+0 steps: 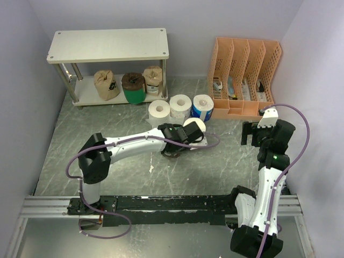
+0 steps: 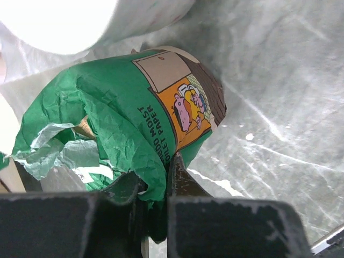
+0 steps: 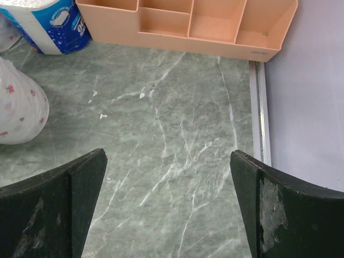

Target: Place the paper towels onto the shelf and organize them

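Observation:
Next, my left gripper carries its roll outward, to the left in the top view, onto the shelf's board point(image 1: 86, 92). The roll goes beside the green roll that the lower board already holds.
My left gripper point(image 1: 177, 144) is shut on the crumpled wrapper of a green-wrapped toilet paper roll point(image 2: 150, 107), which has an orange label and a brown end. In the top view this roll point(image 1: 172, 153) shows low under the gripper, mid-table. A white roll point(image 1: 194, 128) sits right beside the gripper. Two white rolls point(image 1: 159, 110) point(image 1: 180, 105) and a blue-printed roll point(image 1: 202, 107) stand in a row behind. The shelf point(image 1: 107, 45) at the back left holds two tan rolls point(image 1: 106, 84) point(image 1: 153, 79) and a green one point(image 1: 133, 88) on its lower board. My right gripper point(image 1: 250, 134) is open and empty.
An orange slotted file organizer point(image 1: 244, 75) stands at the back right, just beyond my right gripper; its base point(image 3: 188, 27) fills the top of the right wrist view. A metal rail point(image 1: 161, 204) runs along the near edge. Walls close in on both sides.

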